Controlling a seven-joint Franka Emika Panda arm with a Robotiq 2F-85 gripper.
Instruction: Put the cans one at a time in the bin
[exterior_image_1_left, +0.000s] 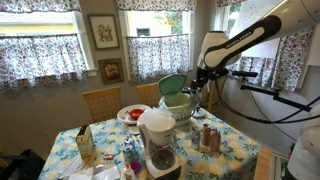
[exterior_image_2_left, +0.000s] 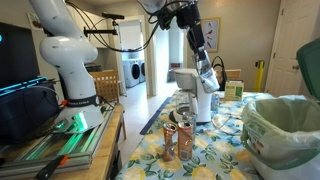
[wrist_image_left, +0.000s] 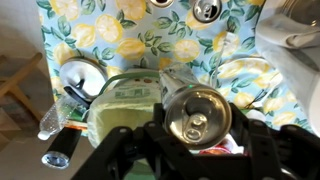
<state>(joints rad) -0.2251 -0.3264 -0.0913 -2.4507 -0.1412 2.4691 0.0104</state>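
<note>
The silvery can (exterior_image_2_left: 208, 80) needs to move outward next with my gripper from beside the open bin (exterior_image_1_left: 176, 103), short of the bin's rim, then slightly down over the bin's opening.
My gripper (wrist_image_left: 196, 135) is shut on a silvery can (wrist_image_left: 197, 112), whose pull-tab top faces the wrist camera. In both exterior views the gripper (exterior_image_1_left: 197, 82) (exterior_image_2_left: 206, 72) hangs high over the table, with the can (exterior_image_2_left: 208, 80) tilted in it. The pale-green bin (exterior_image_1_left: 176, 103) (exterior_image_2_left: 285, 130) stands just under and beside it. In the wrist view the bin's rim (wrist_image_left: 125, 95) lies to the left below the can. More cans (exterior_image_1_left: 208, 137) (exterior_image_2_left: 178, 140) stand upright on the lemon-print cloth, and two of them show at the top of the wrist view (wrist_image_left: 207, 10).
A white coffee maker (exterior_image_1_left: 158, 140) (exterior_image_2_left: 195, 95) stands on the table near the bin. A red-and-white plate (exterior_image_1_left: 132, 113) lies at the back and a tan carton (exterior_image_1_left: 86, 145) stands at one end. Wooden chairs (exterior_image_1_left: 100, 103) are behind the table.
</note>
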